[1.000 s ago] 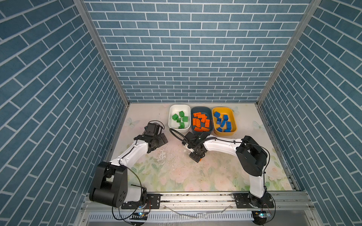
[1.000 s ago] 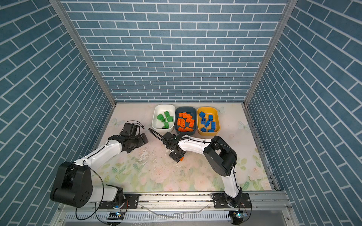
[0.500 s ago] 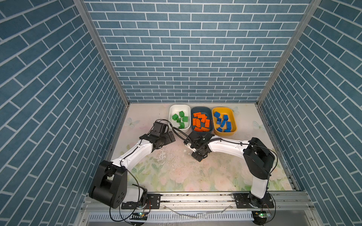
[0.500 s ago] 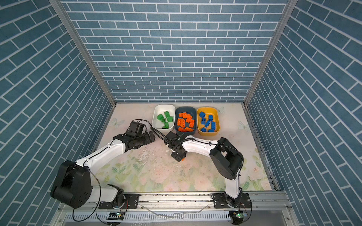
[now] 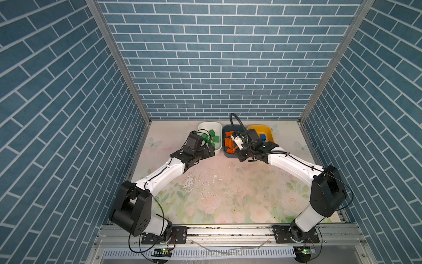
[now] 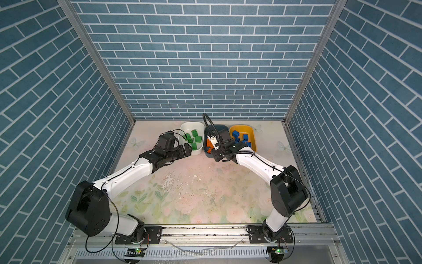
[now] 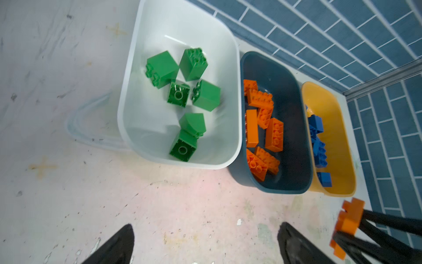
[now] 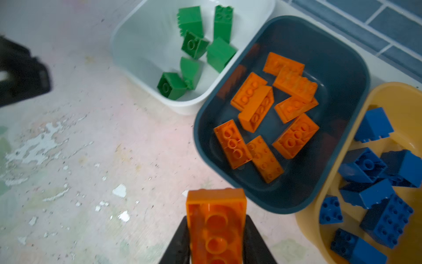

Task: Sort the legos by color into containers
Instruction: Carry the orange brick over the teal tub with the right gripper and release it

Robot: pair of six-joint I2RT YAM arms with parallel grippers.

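Note:
I should move my right gripper outward over the near part of the dark teal container next and release the orange lego there, because orange legos are already inside.
My right gripper (image 8: 216,220) is shut on an orange lego (image 8: 215,212), held underside up above the mat just short of the dark teal container (image 8: 351,68). That container holds several orange legos (image 8: 294,134). The white container (image 7: 237,91) holds several green legos (image 7: 194,64), and the yellow container (image 8: 379,91) holds several blue legos (image 8: 374,123). My left gripper (image 7: 205,228) is open and empty over bare mat in front of the white container. Both top views show the grippers, left (image 5: 211,149) and right (image 6: 215,156), near the containers' front edges.
The three containers stand side by side against the back brick wall (image 5: 219,68). The flowered mat (image 5: 217,196) has worn white flecks in its middle. Brick side walls close in both sides, and a metal rail (image 5: 228,230) runs along the front.
My right gripper has shut on the orange lego and carried it off the mat toward the teal container. My left arm has reached back and right toward the white container.

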